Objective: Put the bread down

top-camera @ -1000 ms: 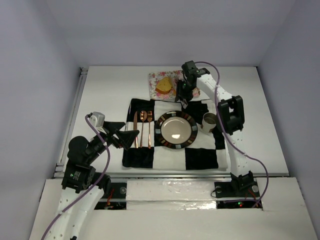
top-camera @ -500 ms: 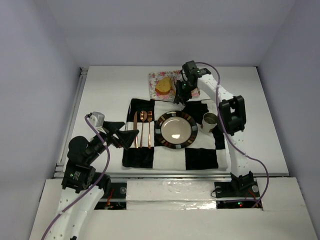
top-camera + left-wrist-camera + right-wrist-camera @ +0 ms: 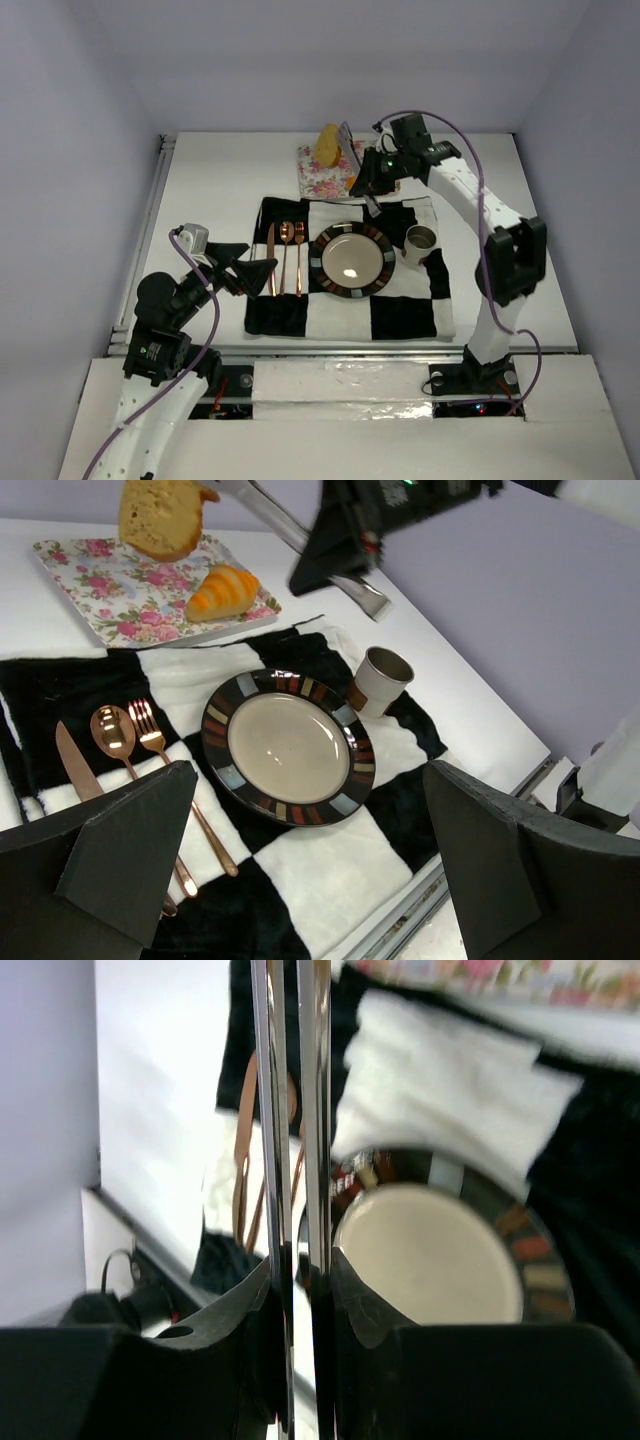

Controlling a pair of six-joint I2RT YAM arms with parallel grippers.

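Note:
I should next pull my right gripper back and lower the bread slice (image 3: 327,145) to the empty plate's center (image 3: 352,260) to let go of the slice.
My right gripper (image 3: 368,180) is shut on a pair of metal tongs (image 3: 350,150). The tongs pinch the pale yellow bread slice (image 3: 327,145) and hold it in the air above the floral tray (image 3: 318,172). The slice also shows in the left wrist view (image 3: 160,515). The golden-orange croissant (image 3: 222,590) lies on the tray (image 3: 100,575). In the right wrist view the gripper (image 3: 300,1280) clamps the tongs' two arms (image 3: 270,1110); the slice is out of that view. My left gripper (image 3: 245,272) is open and empty at the cloth's left edge (image 3: 320,880).
A dark-rimmed plate (image 3: 350,260) sits on a black-and-white checkered cloth (image 3: 400,315), with a copper knife, spoon and fork (image 3: 285,255) to its left and a cup (image 3: 418,243) to its right. The plate also shows in the right wrist view (image 3: 430,1260).
My right arm has risen and swung to the right, and the tongs have lifted the bread slice off the floral tray. The left arm has not moved.

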